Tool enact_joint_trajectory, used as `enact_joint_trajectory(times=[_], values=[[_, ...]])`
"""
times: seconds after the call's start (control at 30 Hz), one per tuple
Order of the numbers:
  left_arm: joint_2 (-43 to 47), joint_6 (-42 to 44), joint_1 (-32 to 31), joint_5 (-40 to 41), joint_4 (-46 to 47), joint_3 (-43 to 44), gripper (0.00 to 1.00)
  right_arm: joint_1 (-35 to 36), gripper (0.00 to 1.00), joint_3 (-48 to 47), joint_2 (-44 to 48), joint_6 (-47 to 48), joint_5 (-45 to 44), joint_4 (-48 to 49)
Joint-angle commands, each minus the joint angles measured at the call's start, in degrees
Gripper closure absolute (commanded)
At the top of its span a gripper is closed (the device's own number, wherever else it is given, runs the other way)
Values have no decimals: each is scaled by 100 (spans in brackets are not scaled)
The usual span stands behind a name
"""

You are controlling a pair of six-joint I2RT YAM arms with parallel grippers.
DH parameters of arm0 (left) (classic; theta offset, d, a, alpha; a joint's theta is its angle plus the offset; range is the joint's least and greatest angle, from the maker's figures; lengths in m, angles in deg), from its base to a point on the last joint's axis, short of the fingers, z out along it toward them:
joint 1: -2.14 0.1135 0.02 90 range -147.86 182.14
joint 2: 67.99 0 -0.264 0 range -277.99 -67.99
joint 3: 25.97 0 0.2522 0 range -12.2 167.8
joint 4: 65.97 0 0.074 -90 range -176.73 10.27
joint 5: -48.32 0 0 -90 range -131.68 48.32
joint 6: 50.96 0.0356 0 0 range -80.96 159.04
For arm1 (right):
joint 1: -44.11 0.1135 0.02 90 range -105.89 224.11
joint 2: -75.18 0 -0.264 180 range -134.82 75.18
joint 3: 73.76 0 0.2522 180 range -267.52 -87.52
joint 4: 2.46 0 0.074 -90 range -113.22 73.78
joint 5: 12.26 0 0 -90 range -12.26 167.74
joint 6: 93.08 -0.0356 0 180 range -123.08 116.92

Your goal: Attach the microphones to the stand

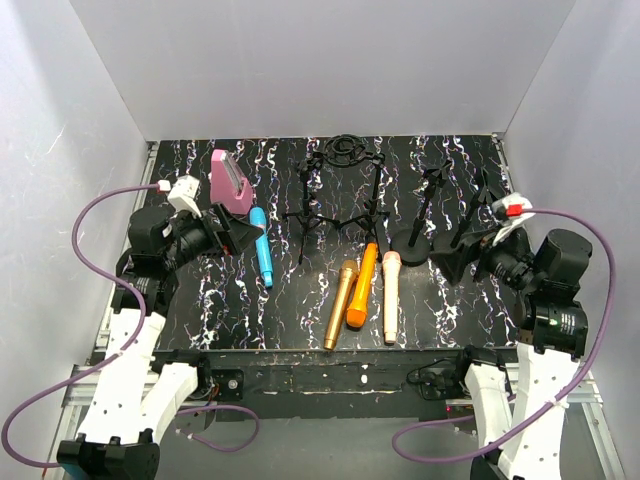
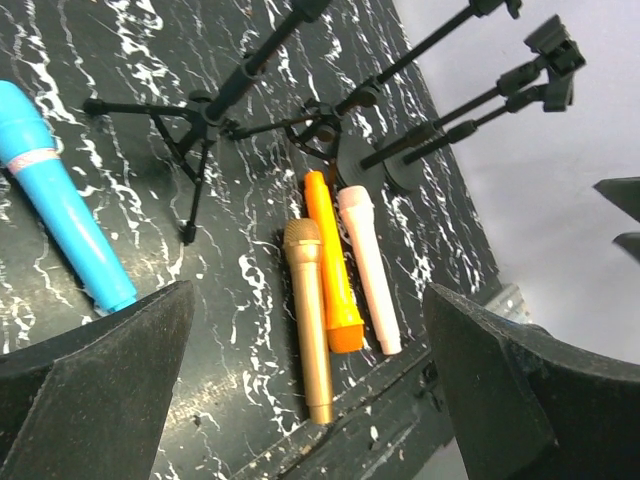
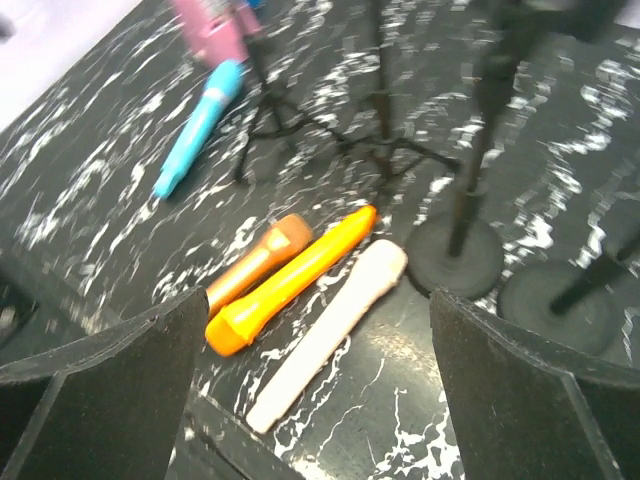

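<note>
My left gripper will next move outward and across to the nearest tripod's upper pole [image 1: 305, 189] [image 2: 278, 42]. The pole stands to the gripper's right in the top view and is bare for the fingers.
Three microphones lie side by side near the front edge: gold [image 1: 340, 304] [image 2: 310, 320], orange [image 1: 362, 285] [image 3: 295, 275] and pale peach [image 1: 391, 296] [image 3: 330, 325]. The cyan microphone [image 1: 262, 248] [image 2: 60, 220] lies apart at the left. Behind them stand black stands: two tripods [image 1: 305, 205] [image 1: 372, 200] and two with round bases [image 1: 425, 215] [image 3: 455, 255]. My left gripper [image 1: 235, 235] [image 2: 308, 300] hovers open beside the cyan microphone and holds nothing. At the right, my right gripper [image 1: 455, 262] [image 3: 318, 310] is open too, empty, above the peach microphone's side.
A pink wedge-shaped block [image 1: 230, 182] [image 3: 210, 30] stands at the back left, just behind the cyan microphone. A black ring-shaped mount [image 1: 345, 150] tops one tripod. White walls [image 1: 320, 60] enclose the marbled black table [image 1: 290, 300] on three sides.
</note>
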Motion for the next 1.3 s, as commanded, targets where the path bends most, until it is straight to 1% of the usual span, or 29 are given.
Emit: enact_joint_trajectory(times=[0.0, 0.03, 0.1, 0.17, 0.27, 0.4, 0.5, 0.63, 0.77, 0.93, 1.03, 1.1, 1.17, 1.27], values=[[-196, -231, -36, -574, 252, 140, 2, -21, 2, 78, -159, 2183, 2135, -736], [-231, -240, -98, -522, 261, 175, 2, -20, 2, 209, -177, 2359, 2285, -764], [-258, -197, -299, -225, 252, 228, 2, -20, 2, 560, -247, 2353, 2461, -467], [-319, -126, -641, 101, 278, 289, 2, -20, 2, 939, -361, 2247, 2654, -116], [-669, 23, -1160, 479, 375, 395, 2, -29, 2, 1396, -423, 2229, 2857, 237], [-1153, 155, -1591, 910, 734, 404, 2, -29, 2, 1713, -502, 2703, 3059, 71], [-1382, 199, -1785, 1226, 1506, 229, 2, -29, 2, 1837, -493, 2888, 3086, 106], [-1874, 576, -1865, 1517, 2710, -34, 2, -29, 2, 1819, -520, 2844, 3086, 141], [-2331, 1139, -1865, 1421, 4291, -430, 5, -29, 2, 1846, -432, 2880, 2989, 124], [-2919, 1753, -1856, 1298, 5830, -826, 6, -38, 2, 1837, -362, 2959, 2928, 62], [-3481, 1956, -1830, 1167, 6123, -686, 14, -29, 2, 1819, -344, 2985, 2910, 27], [-3833, 1940, -1812, 965, 6298, -537, 21, -29, 2, 1819, -344, 3011, 2910, 18], [-4106, 1852, -1786, 789, 6579, -475, 25, -29, 2, 1810, -326, 3029, 2901, 0], [-4327, 1773, -1786, 858, 6940, -536, 28, -29, 2, 1810, -335, 3038, 2901, -8]])
